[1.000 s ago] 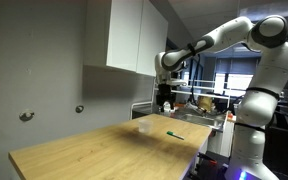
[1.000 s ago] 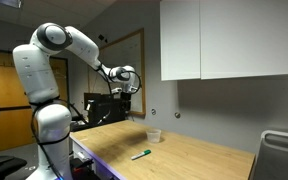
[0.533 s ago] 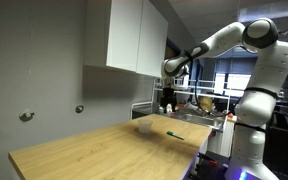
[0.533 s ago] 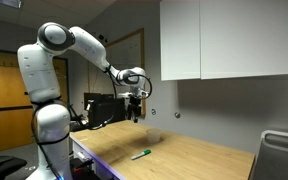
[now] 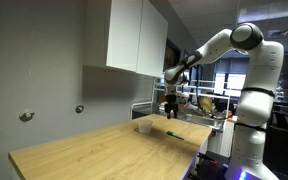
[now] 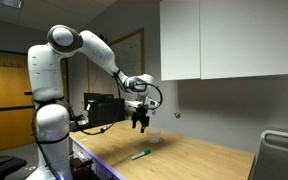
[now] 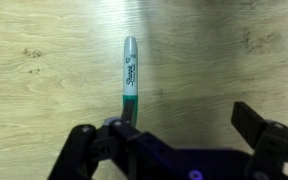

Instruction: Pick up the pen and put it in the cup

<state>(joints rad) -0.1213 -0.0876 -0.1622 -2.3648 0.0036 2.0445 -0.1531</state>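
Note:
My gripper needs to move down and toward the left in the wrist view next, onto the pen's green end (image 6: 145, 153) (image 7: 130, 104), because that end is off-centre from my open fingers.
The green pen lies flat on the wooden table in both exterior views (image 5: 174, 133) (image 6: 141, 154). In the wrist view the pen (image 7: 130, 75) points away from me, its green end by my left finger (image 7: 124, 132). The small pale cup (image 5: 144, 126) stands on the table a little beyond the pen; it also shows in an exterior view (image 6: 154, 136) and is out of the wrist view. My gripper (image 5: 170, 110) (image 6: 139, 122) (image 7: 189, 130) hangs above the pen, open and empty, jaws wide apart.
The wooden table (image 5: 94, 150) has its front edge near the robot base (image 5: 246, 140). White wall cabinets (image 5: 129, 35) (image 6: 229, 40) hang above the back of the table. A grey box (image 6: 282, 150) sits at one end. Cluttered desks stand behind.
My arm has swung out over the table and come down towards the pen. The pen and cup have not moved. The gripper stays open.

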